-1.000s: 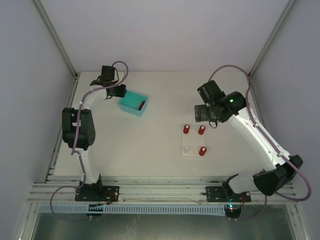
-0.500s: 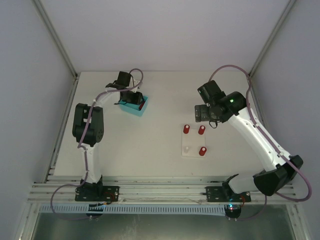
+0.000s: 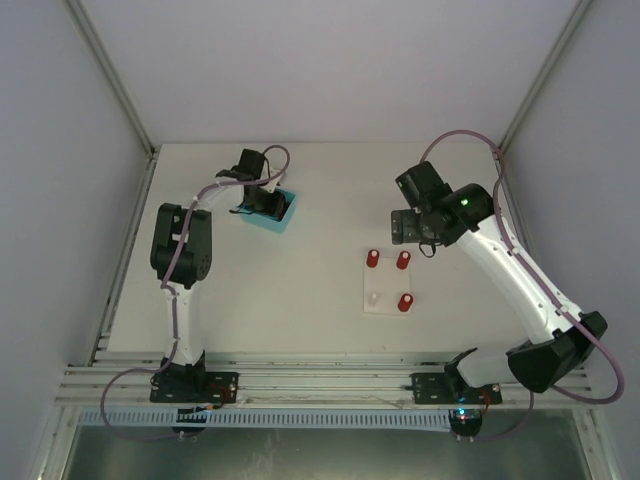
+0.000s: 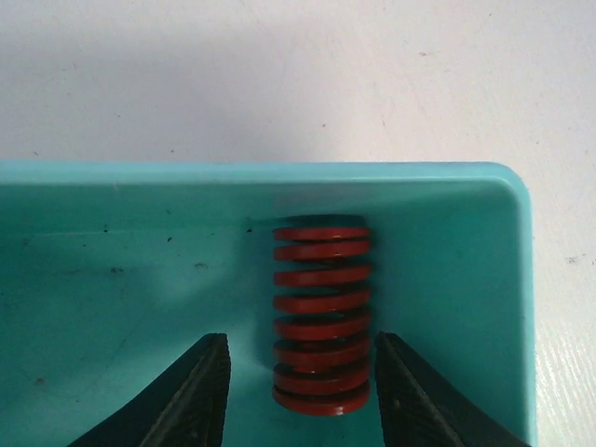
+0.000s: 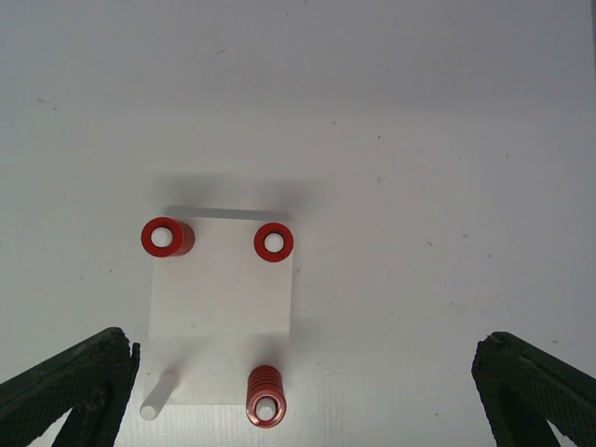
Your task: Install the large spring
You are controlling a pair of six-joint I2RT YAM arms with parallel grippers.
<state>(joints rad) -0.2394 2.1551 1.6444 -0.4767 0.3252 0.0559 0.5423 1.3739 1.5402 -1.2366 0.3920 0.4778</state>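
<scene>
The right gripper swings left in the top view to the spring's far end next and closes, since that end lies clear of the other gripper's fingers.
A large red spring lies on its side in the teal bin, near the bin's far wall. My left gripper is open, its fingers either side of the spring's near end with a gap on each side. In the top view the left gripper is inside the bin. A white base plate carries three red springs on pegs and one bare white peg. My right gripper is open wide, hovering high above the plate.
White table all around. Frame posts stand at the table's back corners. The bin sits at the back left, the plate right of centre.
My left gripper has swung right from the table's back left and dropped into the teal bin, over the spring. The right arm has not moved.
</scene>
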